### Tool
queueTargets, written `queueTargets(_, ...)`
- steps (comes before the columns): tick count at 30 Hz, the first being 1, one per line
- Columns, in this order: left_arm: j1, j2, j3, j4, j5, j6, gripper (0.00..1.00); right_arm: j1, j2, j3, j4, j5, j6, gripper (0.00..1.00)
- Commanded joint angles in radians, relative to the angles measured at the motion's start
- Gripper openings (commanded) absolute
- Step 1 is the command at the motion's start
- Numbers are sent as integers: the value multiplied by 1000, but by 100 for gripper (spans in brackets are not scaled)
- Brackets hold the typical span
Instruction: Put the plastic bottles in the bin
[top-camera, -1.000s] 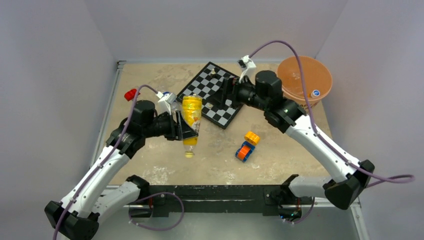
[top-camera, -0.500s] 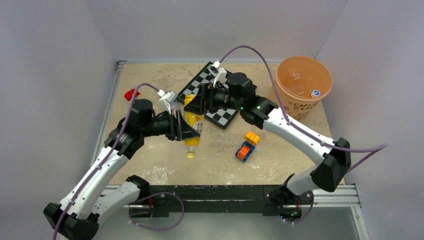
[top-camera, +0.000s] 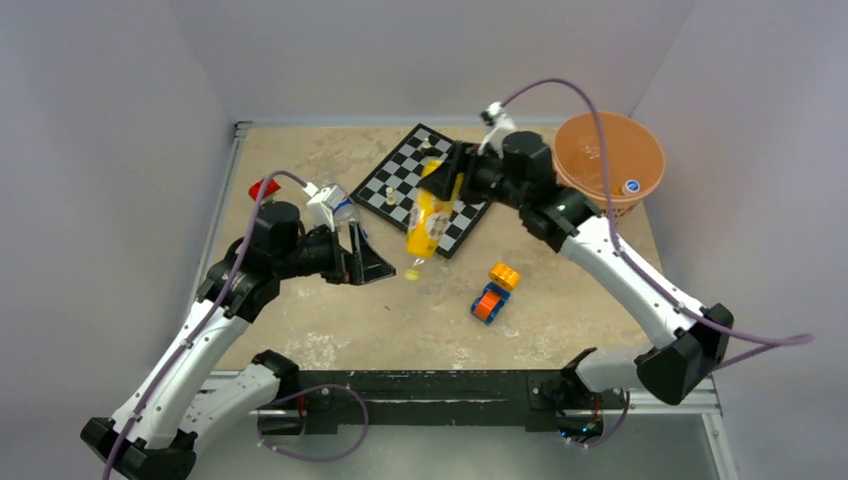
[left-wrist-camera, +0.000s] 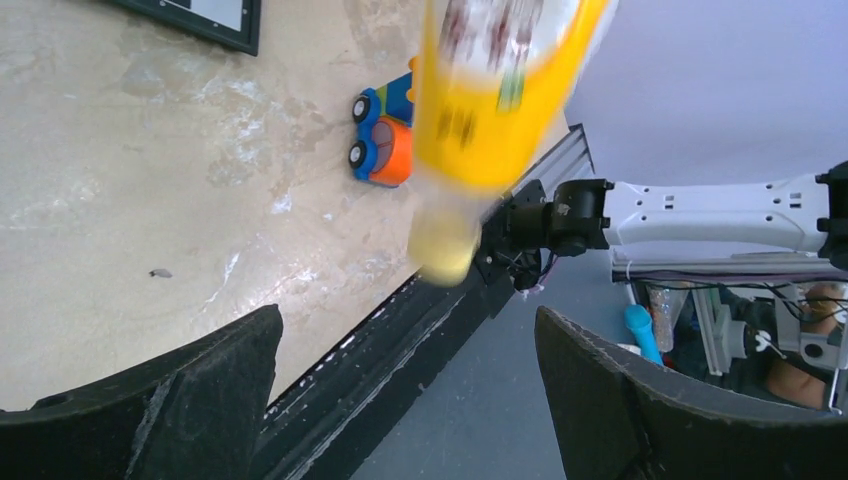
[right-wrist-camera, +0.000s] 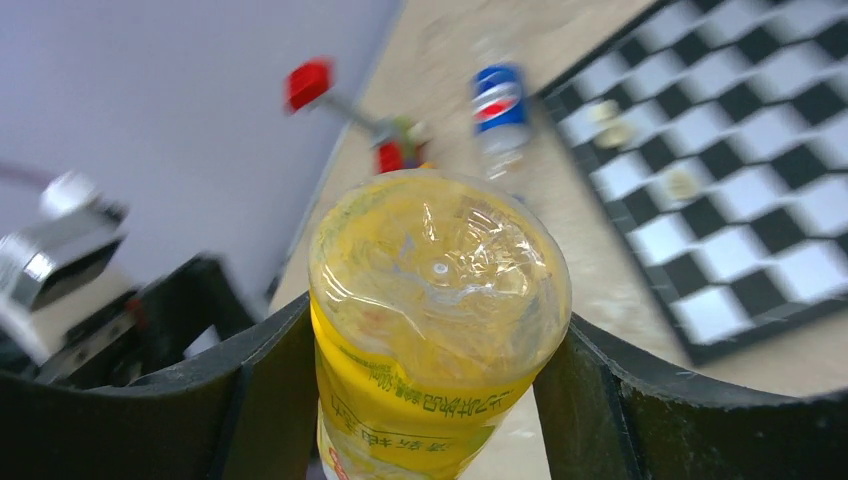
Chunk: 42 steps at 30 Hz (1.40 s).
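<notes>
The yellow bottle still hangs over the chessboard. I will next swing my right gripper to the right in the top view, over the bin's opening, to release the bottle.
The yellow bottle hangs cap-down over the near edge of the chessboard, with my right gripper shut on its upper body. In the right wrist view its clear base fills the space between both fingers of that gripper. My left gripper stands wide open just left of the bottle and touches nothing; its wrist view shows the bottle out beyond the empty gripper. A Pepsi bottle lies on the table by the board's left side. The orange bin stands at the back right, with a blue-capped bottle inside.
A chessboard with a few small pieces lies at the back centre. The toy block car sits in the middle right of the table. A red object rests near the left edge. White walls close in on three sides.
The right gripper reached left and closed on the yellow bottle. The left gripper opened, let it go and drew back left. The bottle has moved right, toward the chessboard.
</notes>
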Motion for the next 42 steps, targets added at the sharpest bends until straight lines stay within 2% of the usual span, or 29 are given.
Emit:
queueTargets(1, -4, -27, 65, -70, -81, 48, 100, -186, -123, 111, -175, 245, -116, 50)
queueTargets(7, -4, -34, 63, -113, -174, 48, 100, -473, -192, 256, -290, 483, -314, 47)
queueTargets(13, -3, -36, 40, -125, -220, 37, 100, -740, -135, 356, -266, 546, -424, 44)
queueTargets(22, -2, -26, 18, -160, -231, 1, 100, -887, -8, 355, -114, 643, -429, 41)
queueTargets(24, -2, -10, 25, -177, -227, 1, 100, -888, 4, 321, -74, 660, -437, 48)
queueTargets(26, -1, 0, 27, -188, -253, -4, 100, -888, 6, 280, -42, 658, -450, 68)
queueTargets(27, 0, 1, 27, -192, -273, -10, 100, -888, 5, 266, -39, 664, -453, 86)
queueTargets(28, 1, 1, 30, -199, -300, -14, 100, -889, 4, 253, -38, 667, -459, 92)
queueTargets(34, 32, 36, 44, -222, -442, -33, 100, -888, -58, 214, -49, 632, -475, 97)
queueTargets(37, 77, 137, 76, -276, -524, -60, 91, -887, -116, 230, -112, 507, -417, 98)
queueTargets(42, 105, 319, 163, -257, -595, -74, 83, -885, -226, 158, -162, 300, -354, 98)
